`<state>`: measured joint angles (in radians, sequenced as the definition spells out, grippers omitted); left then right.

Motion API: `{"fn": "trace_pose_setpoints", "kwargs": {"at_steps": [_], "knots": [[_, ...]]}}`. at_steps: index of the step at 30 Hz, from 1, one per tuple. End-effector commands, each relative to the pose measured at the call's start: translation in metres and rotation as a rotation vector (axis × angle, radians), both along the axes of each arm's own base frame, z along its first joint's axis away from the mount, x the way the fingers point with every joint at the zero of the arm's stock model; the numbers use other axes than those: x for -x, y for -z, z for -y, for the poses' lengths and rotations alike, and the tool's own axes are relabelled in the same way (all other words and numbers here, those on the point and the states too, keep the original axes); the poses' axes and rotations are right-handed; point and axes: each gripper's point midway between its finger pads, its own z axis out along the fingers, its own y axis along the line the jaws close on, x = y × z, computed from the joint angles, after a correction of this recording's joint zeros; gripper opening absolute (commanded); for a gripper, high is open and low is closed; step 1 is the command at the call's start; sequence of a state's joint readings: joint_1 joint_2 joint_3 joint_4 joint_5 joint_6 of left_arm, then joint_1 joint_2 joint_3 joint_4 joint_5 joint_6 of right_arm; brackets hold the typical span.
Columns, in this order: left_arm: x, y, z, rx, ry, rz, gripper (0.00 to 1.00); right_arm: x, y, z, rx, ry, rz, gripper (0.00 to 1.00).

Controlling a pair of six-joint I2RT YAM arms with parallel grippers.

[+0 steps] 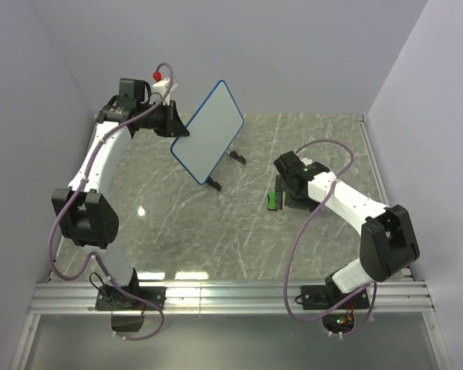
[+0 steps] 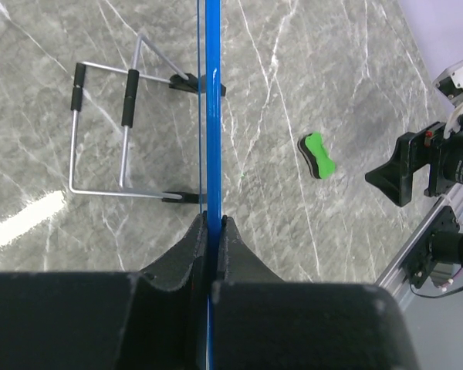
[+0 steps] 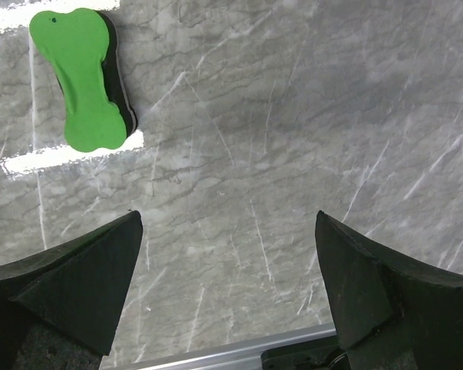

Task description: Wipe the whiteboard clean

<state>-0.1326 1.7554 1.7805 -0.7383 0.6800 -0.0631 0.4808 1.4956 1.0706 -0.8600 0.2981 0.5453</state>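
Observation:
I need to lower the board edge held in my left gripper until the wire stand carries it, then release it. The marble table under the stand is below my left gripper.
The whiteboard (image 1: pixel 208 131) has a blue frame and a plain white face with no marks that I can see. It is held tilted above its stand at the back left, with the stand's black feet (image 1: pixel 214 184) low by the table. My left gripper (image 1: pixel 174 127) is shut on the board's left edge. In the left wrist view the board (image 2: pixel 211 92) shows edge-on as a blue line clamped in the left gripper (image 2: pixel 211 223), with its wire stand (image 2: pixel 100 131) behind. My right gripper (image 3: pixel 228 231) is open and empty, low over the table. The green eraser (image 3: pixel 81 77) lies just ahead and to its left.
The eraser (image 1: pixel 273 199) lies on the marble table beside the right gripper (image 1: pixel 284 191), and it also shows in the left wrist view (image 2: pixel 317 155). An aluminium rail (image 1: pixel 231 297) runs along the near edge. Grey walls close in the left, back and right.

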Motion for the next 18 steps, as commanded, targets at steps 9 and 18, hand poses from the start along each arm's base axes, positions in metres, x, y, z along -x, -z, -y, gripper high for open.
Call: {"fn": "trace_pose_setpoints", "kwargs": {"at_steps": [9, 18], "knots": [[0.006, -0.02, 0.007, 0.014, 0.068, 0.085, 0.0, -0.016, -0.006, 0.006, 0.011, -0.012, 0.019, 1.0], [0.006, 0.014, 0.012, 0.005, 0.081, 0.018, 0.0, -0.013, -0.001, 0.016, 0.007, 0.003, 0.007, 1.0]]}}
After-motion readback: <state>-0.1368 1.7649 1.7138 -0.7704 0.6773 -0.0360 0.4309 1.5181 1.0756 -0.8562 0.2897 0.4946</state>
